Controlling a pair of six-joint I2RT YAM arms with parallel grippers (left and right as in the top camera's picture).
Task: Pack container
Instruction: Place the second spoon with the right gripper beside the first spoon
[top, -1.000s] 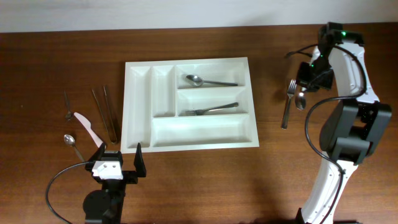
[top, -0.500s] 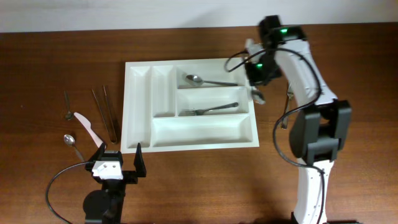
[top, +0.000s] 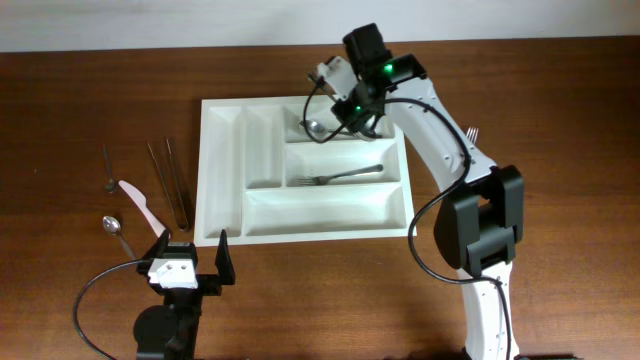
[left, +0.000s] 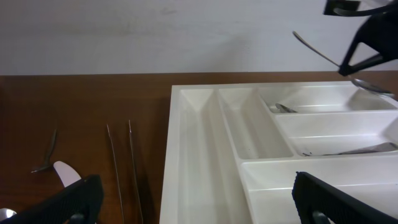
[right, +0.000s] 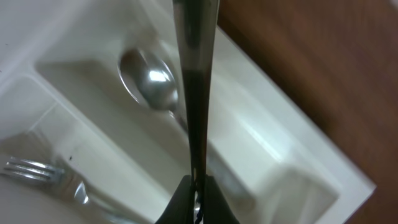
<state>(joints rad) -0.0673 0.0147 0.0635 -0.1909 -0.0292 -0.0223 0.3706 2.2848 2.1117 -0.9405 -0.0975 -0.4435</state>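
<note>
I will turn my right gripper to line up the held spoon with the tray's spoon, because the held one slants across it. Then I will lower it into the tray's top section (top: 328, 130) (right: 148, 124) and let go.
The white cutlery tray (top: 320, 210) lies mid-table, with a spoon (top: 314, 128) in its top long compartment and a fork (top: 345, 177) in the middle one. My right gripper (top: 347, 108) hovers over the top compartment, shut on another spoon; the right wrist view shows that spoon's handle (right: 194, 74) rising from the jaws (right: 196, 194) above the tray's spoon (right: 149, 81). The left wrist view shows the held spoon (left: 372, 86) above the tray (left: 205, 155). My left gripper (top: 190, 255) is open and empty by the tray's front left corner.
Left of the tray lie a small spoon (top: 108, 172), two thin chopsticks (top: 172, 182), a white knife (top: 143, 206) and another spoon (top: 116, 229). A fork (top: 470, 131) lies on the table right of the tray, partly behind the right arm.
My right arm has swung left from the table's right side, carrying the spoon, to above the tray's top compartment. The left arm has not moved.
</note>
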